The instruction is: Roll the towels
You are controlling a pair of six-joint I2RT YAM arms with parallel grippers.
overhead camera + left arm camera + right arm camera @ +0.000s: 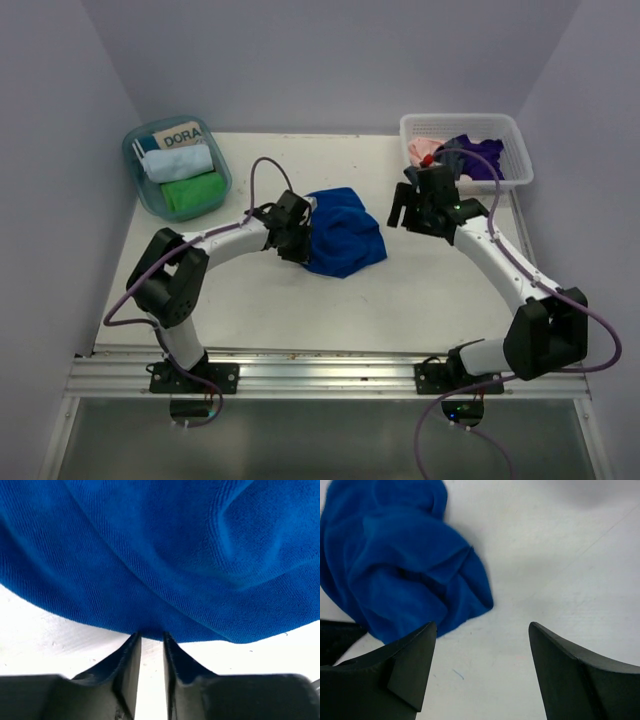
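I will next move my right gripper down and to the left in the top view onto the towel's loose corner (pixel 382 255) (pixel 489 604), because that corner sticks out over bare table.
A royal blue towel (pixel 345 235) lies crumpled in the middle of the table. My left gripper (pixel 298 240) is at its left edge. In the left wrist view the towel (pixel 160 555) fills the top, and its hem dips into the tips of my left gripper (pixel 151 636). The jaws are drawn close and pinch that edge. My right gripper (pixel 405 205) hovers to the right of the towel. In the right wrist view its jaws (pixel 482 625) stand wide apart over bare table, and the towel (pixel 395 565) lies to their upper left, untouched.
A teal bin (pixel 130 150) at the back left holds a rolled light blue towel (pixel 177 163), a green one (pixel 192 192) and a "DORA" box. A white basket (pixel 517 160) at the back right holds pink (pixel 420 150) and purple (pixel 480 155) towels.
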